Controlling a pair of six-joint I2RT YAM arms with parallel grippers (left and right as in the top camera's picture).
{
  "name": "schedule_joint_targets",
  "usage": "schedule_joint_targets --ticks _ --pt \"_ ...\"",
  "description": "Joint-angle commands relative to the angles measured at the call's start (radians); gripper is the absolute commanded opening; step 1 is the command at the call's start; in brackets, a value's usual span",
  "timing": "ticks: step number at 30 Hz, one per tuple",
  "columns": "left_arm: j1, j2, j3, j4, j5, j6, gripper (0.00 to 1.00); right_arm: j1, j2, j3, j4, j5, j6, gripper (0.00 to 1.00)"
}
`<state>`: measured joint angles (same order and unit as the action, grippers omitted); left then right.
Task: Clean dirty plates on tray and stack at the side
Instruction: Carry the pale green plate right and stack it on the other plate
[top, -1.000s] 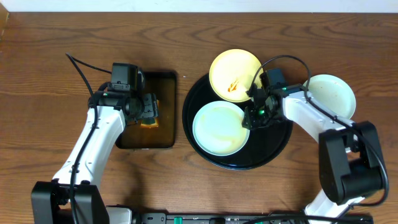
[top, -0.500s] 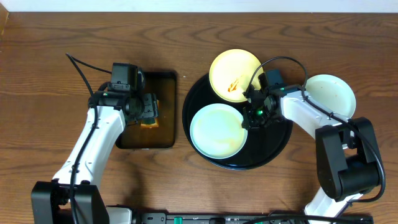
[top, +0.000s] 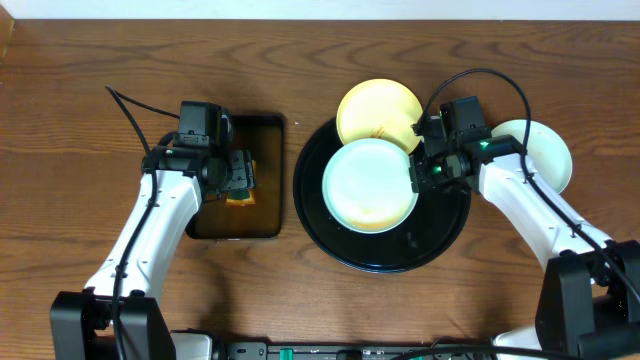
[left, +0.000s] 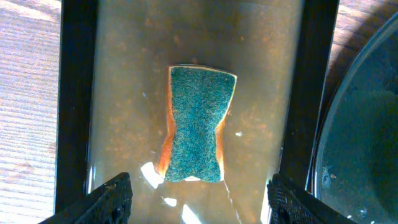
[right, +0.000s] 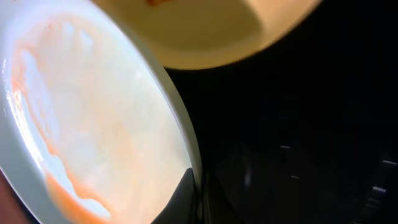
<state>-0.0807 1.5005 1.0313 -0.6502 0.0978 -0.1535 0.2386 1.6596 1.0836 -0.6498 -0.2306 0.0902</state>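
My right gripper lifts next, shifts to the right in the overhead view and lowers its plate to release atop the second blue-white plate (top: 547, 154), since that one sits aside.
My right gripper (top: 418, 172) is shut on the right rim of a pale blue-white plate (top: 368, 185) and holds it above the round black tray (top: 318, 225). In the right wrist view this plate (right: 93, 112) has orange sauce smears, and my finger (right: 194, 194) pinches its rim. A pale yellow plate (top: 372, 108) with sauce lies at the tray's back edge, partly under the held plate. A second blue-white plate (top: 540, 150) sits on the table to the right. My left gripper (top: 238, 175) is open, above a sponge (left: 196, 124).
The sponge, green-topped with orange sides, lies in brownish liquid in a rectangular black tray (top: 270, 130) left of the round tray. The round tray's rim shows at the right of the left wrist view (left: 367, 124). My left fingers (left: 202, 202) straddle the liquid.
My right gripper has lifted the blue-white plate and carried it right and back, so it now overlaps the yellow plate. The left arm has not moved.
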Motion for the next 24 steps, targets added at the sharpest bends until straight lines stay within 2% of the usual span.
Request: schedule_joint_targets --ticks 1,9,16,24 --pt "-0.005 0.003 0.001 -0.003 -0.001 -0.002 0.71 -0.001 -0.085 0.008 -0.002 0.202 -0.026 0.01" --pt "-0.005 0.003 0.001 0.0 -0.001 -0.002 0.71 0.062 -0.259 0.008 -0.023 0.448 -0.136 0.01" --pt "-0.005 0.003 0.001 0.0 -0.001 -0.002 0.71 0.23 -0.325 0.008 -0.027 0.732 -0.262 0.01" --pt "-0.005 0.003 0.001 0.0 -0.001 -0.002 0.71 0.465 -0.324 0.008 -0.02 1.173 -0.272 0.01"
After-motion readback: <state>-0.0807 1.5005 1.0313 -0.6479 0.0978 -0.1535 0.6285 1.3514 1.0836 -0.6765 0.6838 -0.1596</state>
